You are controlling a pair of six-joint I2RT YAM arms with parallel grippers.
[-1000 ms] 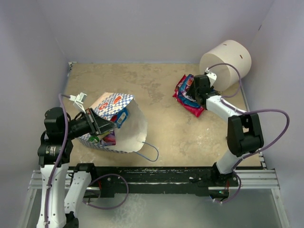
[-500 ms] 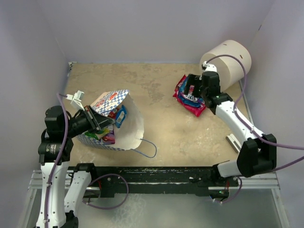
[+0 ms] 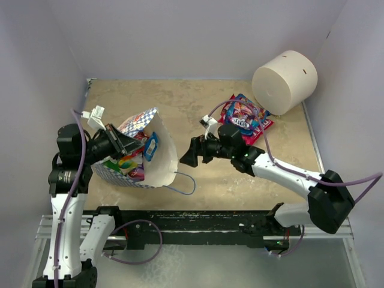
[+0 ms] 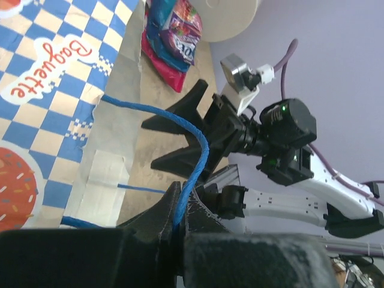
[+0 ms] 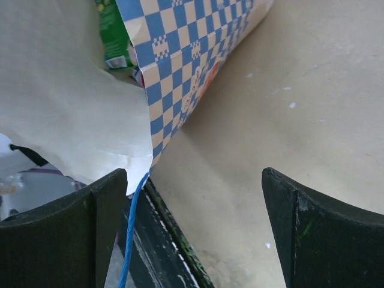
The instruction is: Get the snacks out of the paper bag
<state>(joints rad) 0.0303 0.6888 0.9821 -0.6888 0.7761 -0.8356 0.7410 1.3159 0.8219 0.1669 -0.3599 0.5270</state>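
The blue packet (image 3: 151, 147) lies on the left side in the top view, nearest the bag's opening, so the robot's right gripper will reach that way into the bag and close on it.
The blue-and-white checkered paper bag (image 3: 157, 157) lies on its side at the left with its cream mouth facing right. Several bright snacks (image 3: 129, 163) show inside it, and a green packet (image 5: 113, 33) shows in the right wrist view. My left gripper (image 3: 120, 144) is shut on the bag's blue cord handle (image 4: 195, 162) and holds the upper wall up. My right gripper (image 3: 187, 156) is open and empty, just right of the bag's mouth. A pile of red, pink and blue snacks (image 3: 245, 117) lies on the table at the back right.
A big white cylinder (image 3: 284, 81) lies at the back right corner, next to the snack pile. The second blue handle (image 3: 183, 186) trails on the table by the bag's near edge. Purple walls close in the table on three sides.
My right gripper has left the snack pile and swung left across the table to the bag's mouth. The bag's mouth has tipped up slightly in my left gripper.
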